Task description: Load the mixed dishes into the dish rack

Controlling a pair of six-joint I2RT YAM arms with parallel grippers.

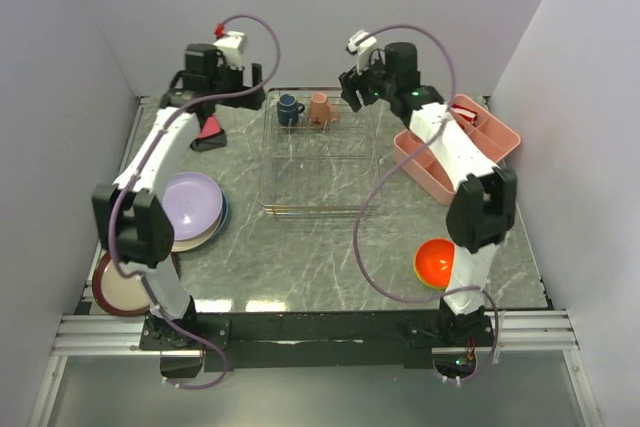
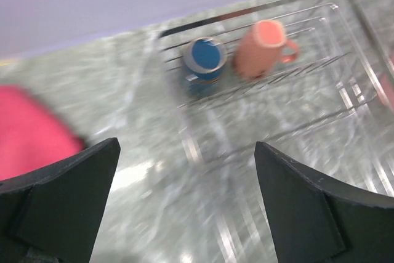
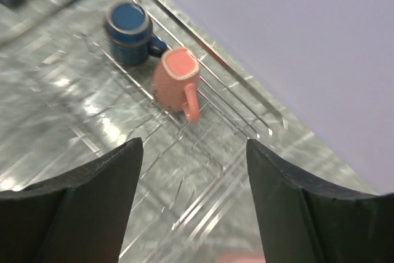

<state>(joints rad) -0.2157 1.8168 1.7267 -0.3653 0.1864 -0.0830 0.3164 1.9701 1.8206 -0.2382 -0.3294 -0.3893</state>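
I should take my right gripper back and down onto the orange bowl's far rim: the bowl is below it, nearer my base.
The dish rack of thin wire lies mid-table. The dark blue mug and the small pink cup stand side by side at its far end. They also show in the left wrist view, mug and cup, and in the right wrist view, mug and cup. My left gripper is open and empty, raised left of the rack's far corner. My right gripper is open and empty, raised at its far right. The lavender plate tops the light-blue plate. The red-rimmed cream plate lies near left. The orange bowl sits in the yellow-green bowl.
A pink compartment tray stands right of the rack. A red-pink folded cloth lies at the far left, under my left arm. Grey walls close in the back and both sides.
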